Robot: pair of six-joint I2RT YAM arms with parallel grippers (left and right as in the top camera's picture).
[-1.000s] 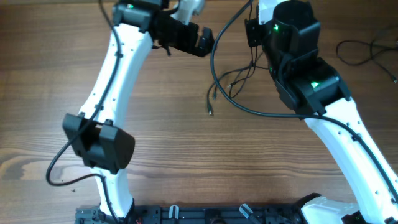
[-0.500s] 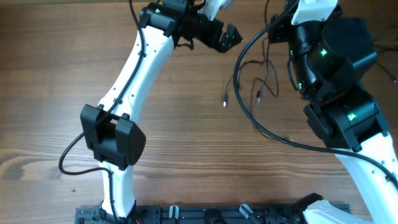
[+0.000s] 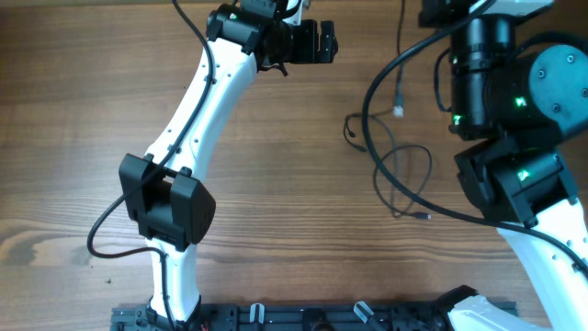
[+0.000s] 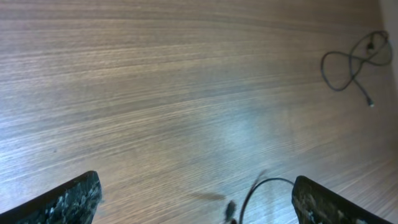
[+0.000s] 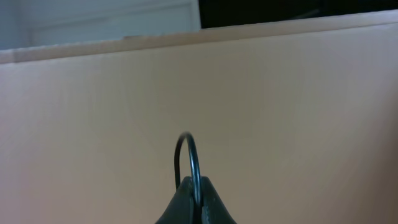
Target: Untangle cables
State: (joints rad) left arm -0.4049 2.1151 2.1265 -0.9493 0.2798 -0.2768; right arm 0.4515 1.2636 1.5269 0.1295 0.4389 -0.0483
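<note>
I should next move my left gripper down, back and to the right in the overhead view, onto the looped cable's curved end [image 3: 349,127] [image 4: 244,204], because that end is below the gripper on that side.
A thin black cable hangs from the top edge of the overhead view, its plug [image 3: 398,108] dangling above the table. More thin cable lies in a loose loop [image 3: 411,172] ending in a small plug [image 3: 424,217]. My right gripper [image 5: 196,194] is shut on a thin cable strand [image 5: 188,149], raised and facing a beige wall; its fingers are out of the overhead view. My left gripper [image 3: 318,42] [image 4: 199,202] is open and empty above the table. A blurred cable strand [image 4: 252,193] lies beyond its fingers, and a looped cable [image 4: 348,62] lies farther off.
A thick black arm wire [image 3: 372,138] curves from the right arm across the table beside the thin loop. The left arm's white links [image 3: 197,119] cross the left half of the table. A black rail [image 3: 303,317] runs along the front edge.
My right gripper has risen and swung right with the cable strand, dragging plugs and loops rightward. My left gripper has shifted right a little and turned, still open.
</note>
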